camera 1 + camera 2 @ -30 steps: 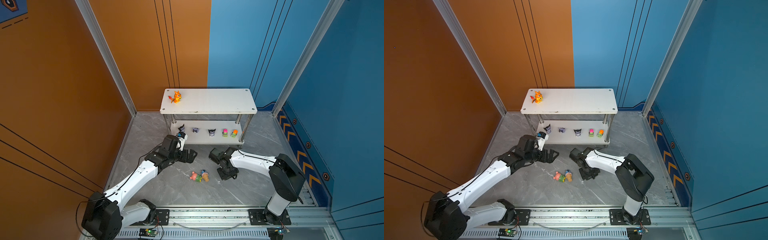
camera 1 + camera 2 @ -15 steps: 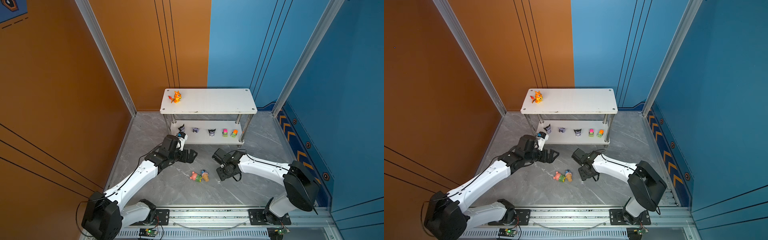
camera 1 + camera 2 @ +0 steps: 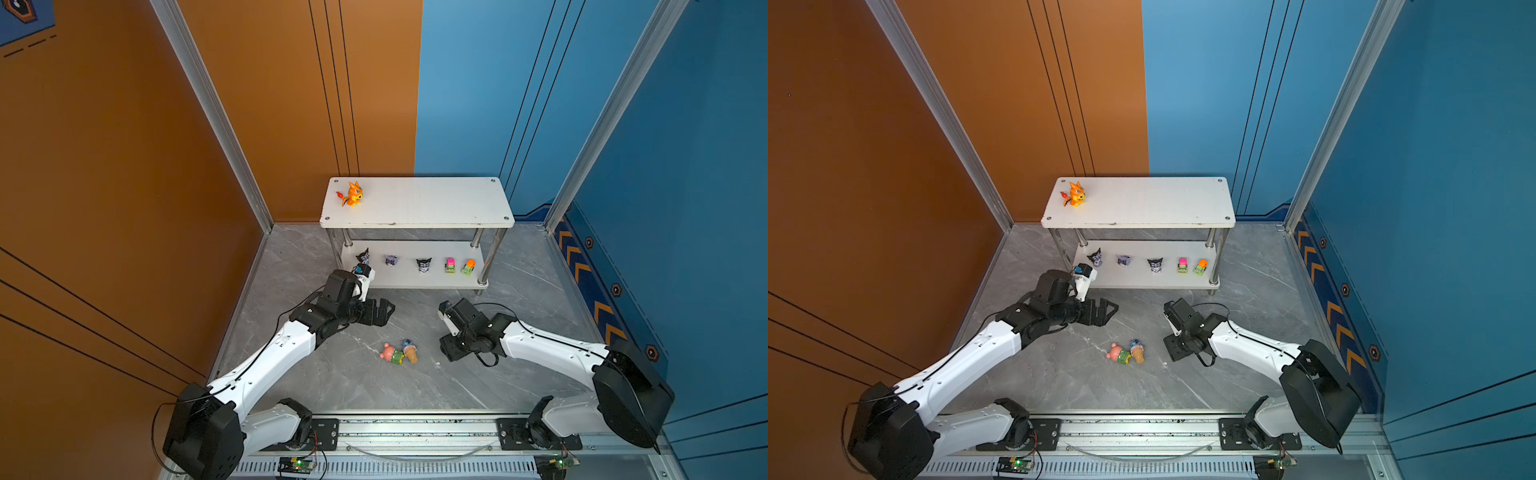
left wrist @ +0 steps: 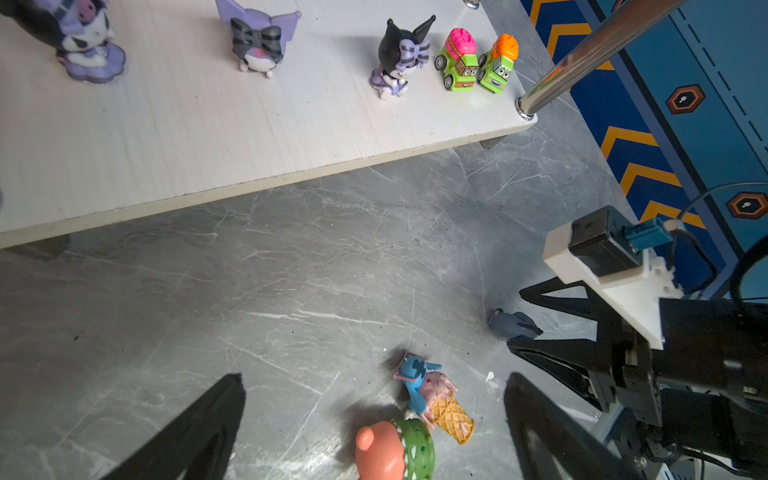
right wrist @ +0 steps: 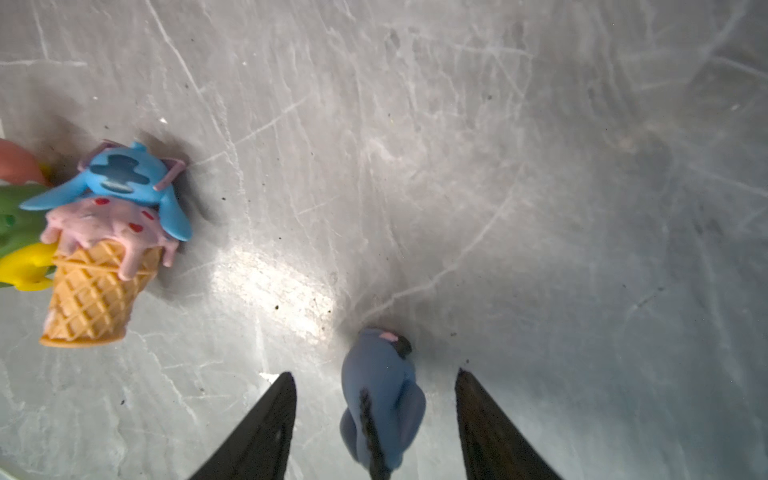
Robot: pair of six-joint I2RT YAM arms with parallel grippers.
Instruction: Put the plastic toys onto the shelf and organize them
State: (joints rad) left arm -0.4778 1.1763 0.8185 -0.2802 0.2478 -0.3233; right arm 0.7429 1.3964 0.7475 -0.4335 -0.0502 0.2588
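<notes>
The grey-blue donkey's body (image 5: 380,400) is just below the open fingers of my right gripper, and bare floor is on either side of the donkey. My right gripper needs to go down and close across the body.
The shelf (image 3: 415,203) carries an orange dragon (image 3: 352,194) on its top board. Its lower board (image 4: 187,137) holds three black-purple imps (image 4: 257,39) and a pink car (image 4: 459,60) beside an orange car (image 4: 500,62). A pink bear (image 3: 390,353) and a blue creature on a cone (image 3: 410,350) lie touching on the floor. My left gripper (image 4: 374,378) hangs open just short of them. My right gripper (image 5: 375,372) is open and low over the floor. The grey-blue donkey (image 5: 380,407) lies just below its fingers with a gap on each side. Both top views hide it.
Grey marble floor (image 3: 332,382) inside orange and blue walls. A chrome leg (image 4: 582,54) stands at the shelf's near right corner. The two grippers work close together, with the floor toys between them. A rail (image 3: 415,428) runs along the front.
My right gripper's jaws have stayed apart, and that arm's elbow has swung right. The left arm has not moved.
</notes>
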